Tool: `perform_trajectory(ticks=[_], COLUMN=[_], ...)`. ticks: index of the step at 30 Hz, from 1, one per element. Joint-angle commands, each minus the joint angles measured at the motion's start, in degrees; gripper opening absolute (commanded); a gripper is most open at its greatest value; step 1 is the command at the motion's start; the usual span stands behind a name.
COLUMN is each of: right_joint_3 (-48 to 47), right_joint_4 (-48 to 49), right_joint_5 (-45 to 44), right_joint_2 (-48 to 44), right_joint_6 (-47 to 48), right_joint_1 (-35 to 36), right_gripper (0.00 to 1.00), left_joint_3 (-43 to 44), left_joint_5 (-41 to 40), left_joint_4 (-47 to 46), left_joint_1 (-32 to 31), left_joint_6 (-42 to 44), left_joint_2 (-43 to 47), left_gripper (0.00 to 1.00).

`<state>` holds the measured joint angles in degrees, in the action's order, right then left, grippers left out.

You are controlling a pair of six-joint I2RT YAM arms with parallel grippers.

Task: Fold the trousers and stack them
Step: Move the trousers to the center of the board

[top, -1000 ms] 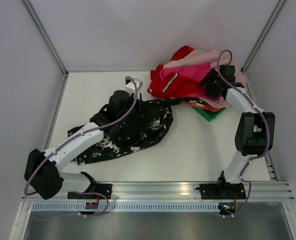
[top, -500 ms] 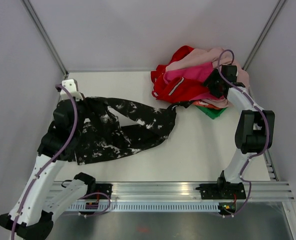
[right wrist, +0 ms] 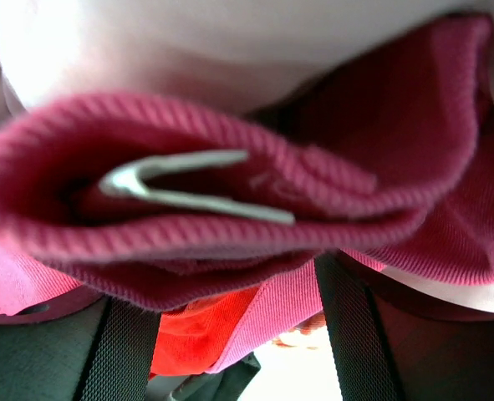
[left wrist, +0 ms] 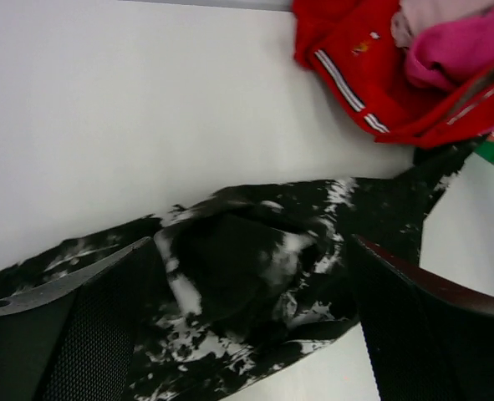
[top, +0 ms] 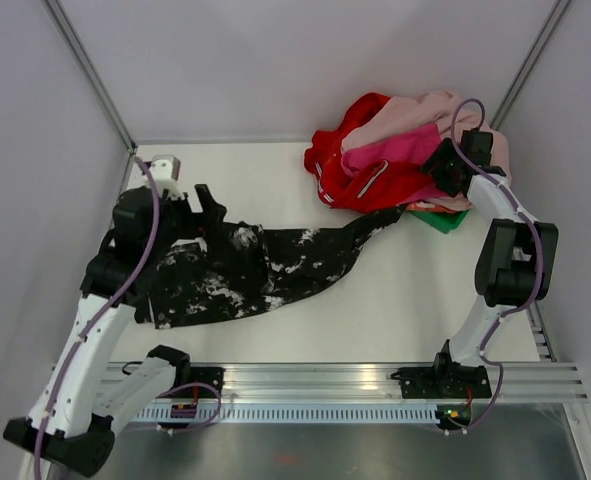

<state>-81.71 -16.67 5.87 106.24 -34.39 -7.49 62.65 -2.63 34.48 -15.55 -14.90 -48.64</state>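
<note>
I need to swing my left gripper across and lower it onto the narrow leg end of the trousers. That end runs under the clothes pile, below the gripper and to its right in the top view.
The trousers (top: 275, 265), black with white blotches, lie crumpled flat across the left half of the table (top: 415, 300). One leg tip reaches the clothes pile at the back right. My left gripper (top: 205, 212) hovers open over their left end. In the left wrist view its jaws stand wide apart above the trousers (left wrist: 255, 267), gripping nothing, with the left gripper (left wrist: 253, 251) clear of the cloth. My right gripper (top: 443, 172) is pushed into the pile. In the right wrist view the right gripper (right wrist: 238, 334) is shut on a thick bunch of the pink clothes (right wrist: 230, 234).
The pile holds a red garment with white trim (top: 375, 185), pink clothes (top: 395, 145) and a green piece (top: 443, 218). White walls close in on both sides and at the back. A metal rail (top: 315, 378) runs along the near edge.
My left gripper dragged the trousers to the left, then opened and let them drop onto the table. The right gripper shifted slightly right, and the pile moved with it.
</note>
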Motion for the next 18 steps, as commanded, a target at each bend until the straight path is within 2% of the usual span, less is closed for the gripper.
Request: perform_trajectory(ticks=[1,2,3,6,10,14,18], right_joint_3=[0.8,1.3,2.1,3.0,3.8,5.2,4.7], right_joint_4=[3.8,4.1,4.1,4.0,3.4,5.3,5.5], right_joint_5=[-3.1,-3.2,-3.5,-4.0,-3.7,-2.9,-1.6], right_joint_2=[-2.4,-3.6,-3.9,-5.0,-5.0,-4.5,-3.7], right_joint_6=[2.1,2.7,2.9,3.6,3.6,1.9,0.9], right_joint_1=[-2.1,-2.1,-2.1,-2.1,-2.1,-2.2,-2.2], right_gripper=[0.75,0.75,0.75,0.75,0.75,0.76,0.76], left_joint_3=[5.3,7.2,8.2,11.2,16.3,20.7,29.1], left_joint_5=[4.1,-1.1,-2.2,2.0,1.3,-1.7,0.1], left_joint_4=[-0.3,-1.0,-3.3,-8.3,-15.7,-21.6,-20.4], left_joint_1=[-10.7,-14.7,-20.8,-27.6,-35.0,-36.3,-36.7], left_joint_6=[2.4,3.2,4.1,3.0,4.7,8.7,11.3], left_joint_2=[-9.9,-11.6,-13.6,-22.9,-36.9,-49.9,-62.9], left_gripper=[1.00,1.00,1.00,1.00,1.00,1.00,1.00])
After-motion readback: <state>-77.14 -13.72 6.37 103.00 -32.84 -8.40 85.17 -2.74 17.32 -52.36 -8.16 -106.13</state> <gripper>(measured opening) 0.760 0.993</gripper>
